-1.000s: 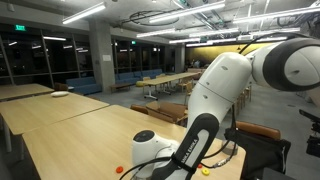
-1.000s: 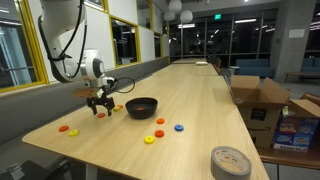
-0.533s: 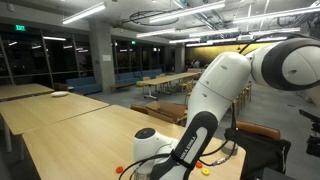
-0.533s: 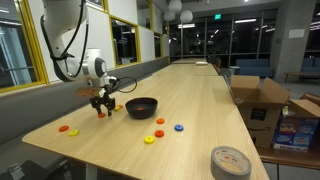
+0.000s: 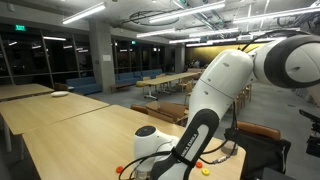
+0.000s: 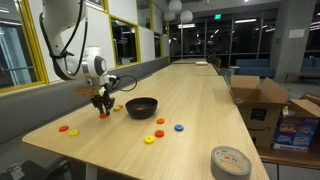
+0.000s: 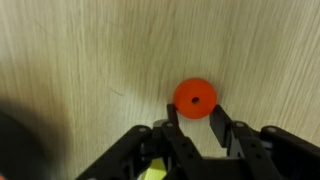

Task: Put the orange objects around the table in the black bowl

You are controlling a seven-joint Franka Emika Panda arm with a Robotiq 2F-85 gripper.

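The robot's gripper should lift the orange disc off the table and then lower it into the black bowl (image 6: 142, 103) (image 7: 14, 150), because both fingertips are holding the disc's edges.
In the wrist view an orange object (image 7: 194, 96), a small flat disc with a centre hole, lies on the pale wood table (image 7: 90, 60). My gripper (image 7: 195, 110) is shut on it, one black finger pressed against each side. In an exterior view the gripper (image 6: 101, 108) stands low at the table (image 6: 190, 100), just left of the glossy black bowl (image 6: 142, 107). More orange objects lie near the front left corner (image 6: 64, 128) and in front of the bowl (image 6: 160, 121). In the exterior view from behind the arm, two orange pieces show by the arm's wrist end; the gripper is hidden there.
A yellow piece (image 6: 149, 139) and a blue piece (image 6: 179, 127) lie in front of the bowl. A grey tape roll (image 6: 231, 162) sits at the near right corner. Cardboard boxes (image 6: 258, 98) stand beside the table's right edge. A window wall runs along the left.
The jaws have closed from wide open onto the orange disc. The arm itself has hardly moved.
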